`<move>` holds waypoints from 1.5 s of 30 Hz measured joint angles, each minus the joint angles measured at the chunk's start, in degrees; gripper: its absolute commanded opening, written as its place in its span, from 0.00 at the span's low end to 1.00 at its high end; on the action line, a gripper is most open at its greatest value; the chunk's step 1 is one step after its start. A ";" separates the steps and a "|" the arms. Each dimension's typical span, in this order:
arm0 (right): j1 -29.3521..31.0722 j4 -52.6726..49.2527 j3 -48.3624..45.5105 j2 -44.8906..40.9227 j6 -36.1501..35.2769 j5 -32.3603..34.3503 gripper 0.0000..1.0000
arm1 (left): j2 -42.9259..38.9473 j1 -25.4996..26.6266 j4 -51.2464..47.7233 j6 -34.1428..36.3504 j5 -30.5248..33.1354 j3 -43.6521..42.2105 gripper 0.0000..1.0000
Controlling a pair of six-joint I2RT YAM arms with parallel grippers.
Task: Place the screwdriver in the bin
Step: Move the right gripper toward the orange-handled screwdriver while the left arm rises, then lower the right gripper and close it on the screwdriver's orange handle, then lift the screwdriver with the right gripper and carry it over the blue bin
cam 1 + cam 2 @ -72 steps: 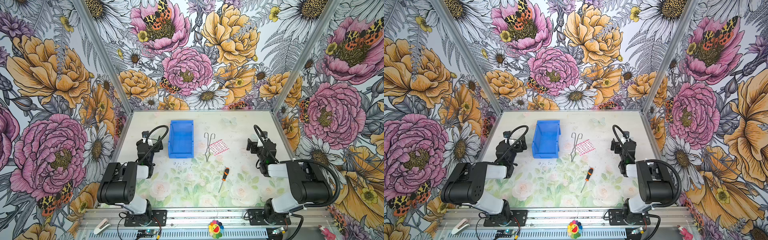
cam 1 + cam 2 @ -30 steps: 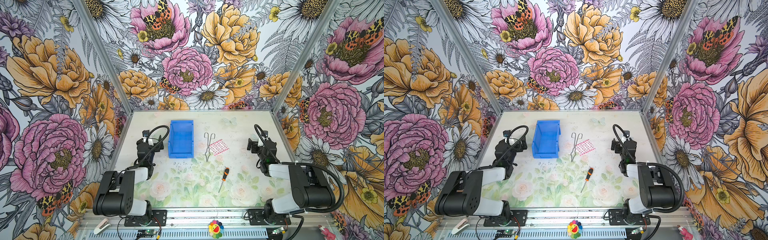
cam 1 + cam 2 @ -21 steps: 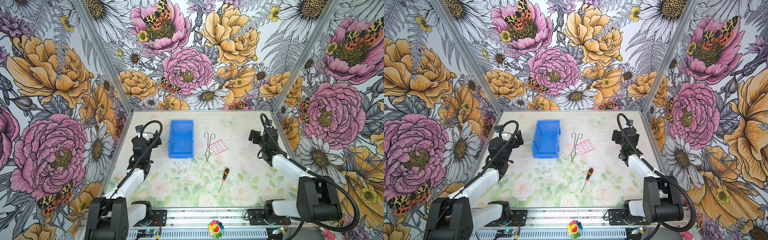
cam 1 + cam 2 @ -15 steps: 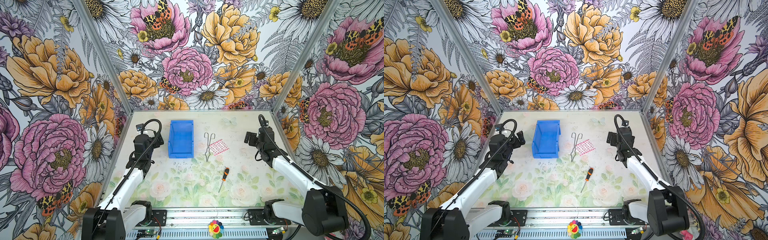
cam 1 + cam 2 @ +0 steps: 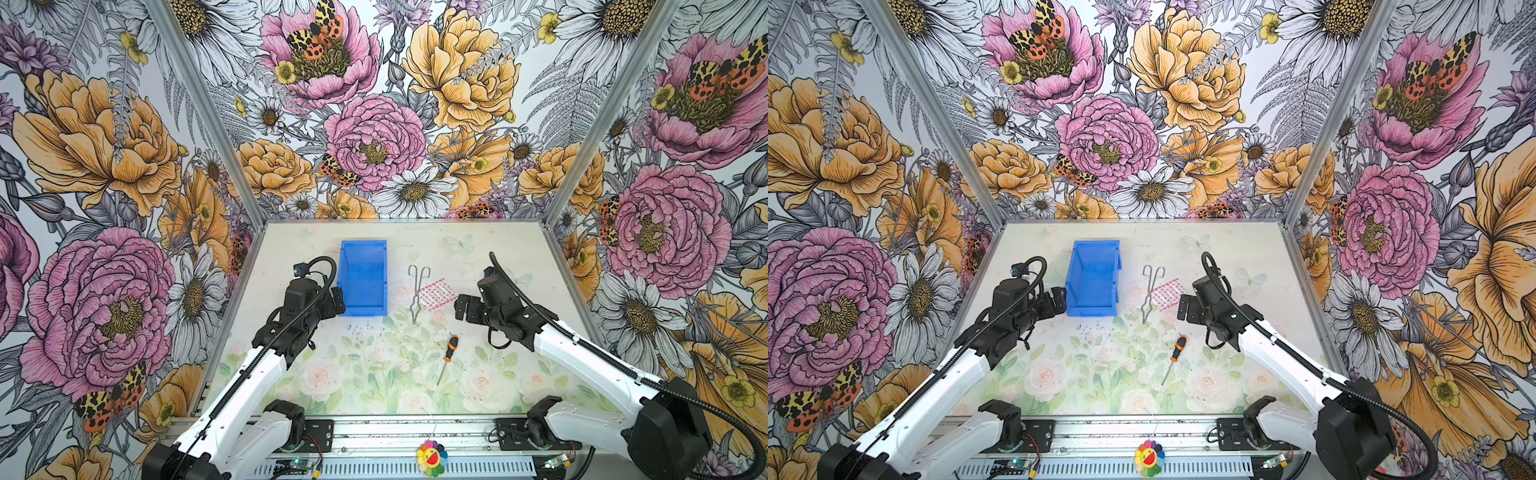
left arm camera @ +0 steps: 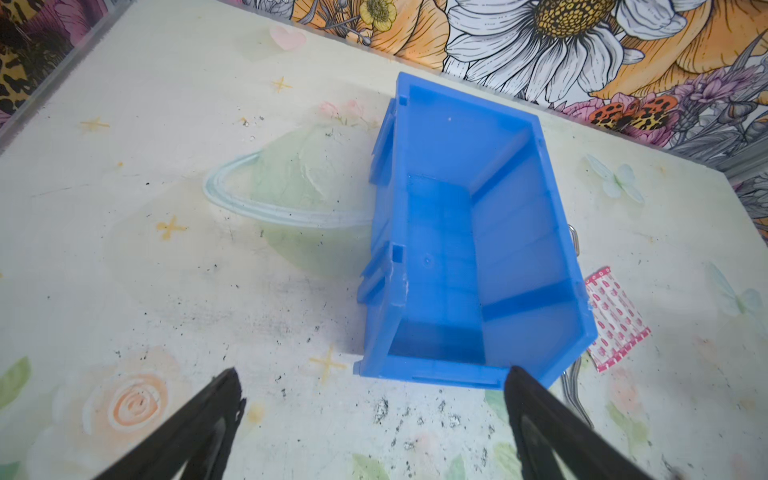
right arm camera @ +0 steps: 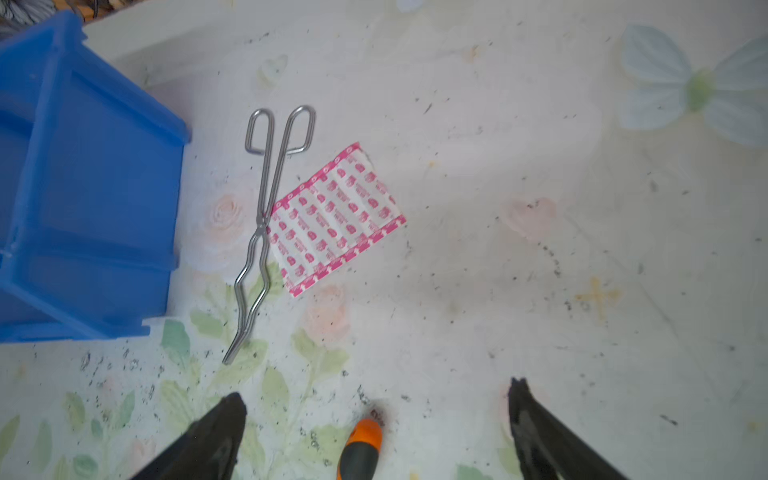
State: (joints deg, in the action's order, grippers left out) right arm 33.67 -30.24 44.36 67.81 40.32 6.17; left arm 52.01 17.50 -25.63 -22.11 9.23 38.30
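I should next pull the open fingers of my right gripper back toward my base and lower them around the screwdriver's black-and-orange handle (image 5: 452, 348) (image 7: 360, 453), which is below.
The screwdriver (image 5: 451, 344) (image 5: 1178, 344) lies flat on the table right of centre, its black-and-orange handle pointing away and its thin shaft toward the front edge. The right wrist view shows only the handle's orange end (image 7: 365, 434). My right gripper (image 5: 461, 307) (image 5: 1185, 309) (image 7: 376, 395) hovers open just beyond that handle, with nothing between its fingers. The blue bin (image 5: 363, 309) (image 5: 1092, 311) (image 6: 519, 249) (image 7: 104, 187) stands empty at the back left. Beside the bin's near left corner, my left gripper (image 5: 337, 298) (image 5: 1057, 301) (image 6: 372, 386) is open and empty.
Silver wire tongs (image 5: 417, 291) (image 5: 1150, 291) (image 7: 266, 216) lie between the bin and my right gripper. A pink-and-white sheet of plasters (image 5: 436, 294) (image 5: 1168, 294) (image 7: 332, 220) (image 6: 615, 320) touches them. Flowered walls close in the back and both sides.
Both arms have unfolded from their rest poses and reached out. The right gripper swung in toward the screwdriver, the left one came up beside the bin. The objects have not moved.
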 measured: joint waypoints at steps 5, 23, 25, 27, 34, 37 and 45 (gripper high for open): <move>7.56 -2.29 -1.20 2.51 3.69 -2.47 0.99 | -2.27 2.67 -7.15 -2.01 0.22 2.86 0.99; 11.41 -1.18 -3.17 14.16 7.43 1.75 0.85 | -9.20 6.78 -18.12 -6.47 0.50 3.93 0.99; 12.24 -1.11 -3.15 14.97 8.74 3.32 0.84 | -9.53 6.84 -18.01 -6.43 -0.59 3.93 0.99; 12.76 -1.03 -2.58 16.39 9.81 4.37 0.83 | -10.08 7.17 -17.99 -6.40 -1.46 3.91 0.99; 13.27 -0.50 1.27 22.12 13.03 7.37 0.61 | -10.82 10.40 -17.77 -6.03 -3.34 3.72 0.99; 13.62 -0.33 1.46 22.47 14.12 7.96 0.52 | -10.69 10.95 -17.70 -6.03 -3.34 3.45 0.99; 15.08 -0.28 1.38 22.58 16.28 8.63 0.33 | -10.64 10.95 -17.35 -6.03 -3.32 3.15 0.99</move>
State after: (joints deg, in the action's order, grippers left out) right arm 48.75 -30.52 45.74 90.39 56.60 14.81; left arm 41.36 28.45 -42.98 -28.14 5.91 41.45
